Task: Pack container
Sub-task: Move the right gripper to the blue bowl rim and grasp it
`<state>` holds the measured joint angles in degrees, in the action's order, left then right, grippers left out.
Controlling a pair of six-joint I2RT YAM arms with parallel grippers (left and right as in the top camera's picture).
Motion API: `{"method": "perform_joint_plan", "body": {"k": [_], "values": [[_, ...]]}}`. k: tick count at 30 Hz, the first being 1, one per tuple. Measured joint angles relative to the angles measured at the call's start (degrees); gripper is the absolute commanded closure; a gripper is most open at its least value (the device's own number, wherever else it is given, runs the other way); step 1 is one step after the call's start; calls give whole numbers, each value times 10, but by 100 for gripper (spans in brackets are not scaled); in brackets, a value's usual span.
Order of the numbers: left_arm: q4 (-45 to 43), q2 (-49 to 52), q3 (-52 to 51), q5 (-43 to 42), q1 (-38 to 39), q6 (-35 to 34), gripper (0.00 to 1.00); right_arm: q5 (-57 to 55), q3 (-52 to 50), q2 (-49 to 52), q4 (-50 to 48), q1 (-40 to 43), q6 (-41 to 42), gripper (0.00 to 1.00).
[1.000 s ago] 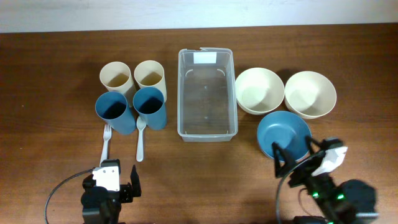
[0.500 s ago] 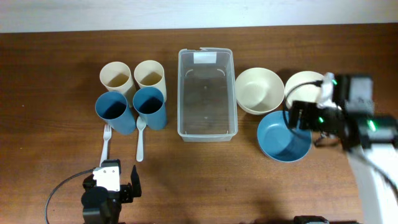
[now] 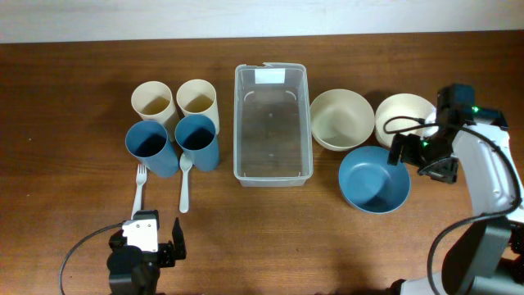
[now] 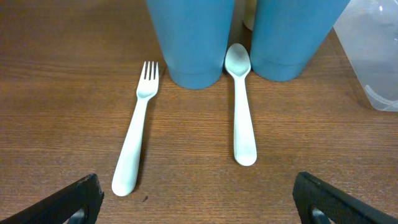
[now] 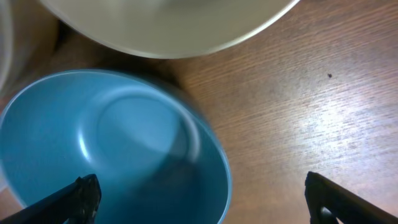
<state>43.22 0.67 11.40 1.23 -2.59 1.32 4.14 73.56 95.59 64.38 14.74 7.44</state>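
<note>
My right gripper moves down onto the blue bowl's rim (image 3: pixel 408 182) (image 5: pixel 227 179) between its fingers and closes next. One finger hangs over the blue bowl's inside and the other over bare wood.
The clear container (image 3: pixel 273 123) stands empty in the middle of the table; its corner shows in the left wrist view (image 4: pixel 376 56). My right gripper (image 3: pixel 422 160) hangs open over the right rim of the blue bowl (image 3: pixel 374 180). In the right wrist view the gripper (image 5: pixel 202 196) straddles that rim: one finger is over the bowl's (image 5: pixel 112 149) inside, the other over bare wood. My left gripper (image 3: pixel 147 239) waits open at the front left edge. In its own view the gripper (image 4: pixel 199 202) is short of the white fork (image 4: pixel 137 140) and spoon (image 4: pixel 241 106), holding nothing.
Two cream bowls (image 3: pixel 341 119) (image 3: pixel 407 121) sit behind the blue bowl. Two cream cups (image 3: pixel 152 101) (image 3: pixel 197 99) and two blue cups (image 3: pixel 150 147) (image 3: pixel 197 141) stand left of the container. The fork (image 3: pixel 139 187) and spoon (image 3: pixel 185 184) lie in front of them.
My right arm swung from the table's front edge up to the bowls and now hovers over the blue bowl's right rim. The left arm stayed still.
</note>
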Motion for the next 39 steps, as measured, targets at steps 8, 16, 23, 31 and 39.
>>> {"method": "perform_joint_plan", "body": {"k": [8, 16, 23, 31, 39], "values": [[0, 0, 0, 0, 0, 0, 0, 38, -129, 8, -125, 5, 2, 11], [0, 0, 0, 0, 0, 0, 0, 50, -218, 7, -218, 5, 17, 25], [0, 0, 0, 0, 0, 0, 1, 48, -224, 6, -227, 5, 18, 54], [0, 0, 0, 0, 0, 0, 0, 57, -230, 6, -218, 5, 29, 96], [0, 0, 0, 0, 0, 0, 0, 63, -233, -43, -155, 5, 33, 96]]}}
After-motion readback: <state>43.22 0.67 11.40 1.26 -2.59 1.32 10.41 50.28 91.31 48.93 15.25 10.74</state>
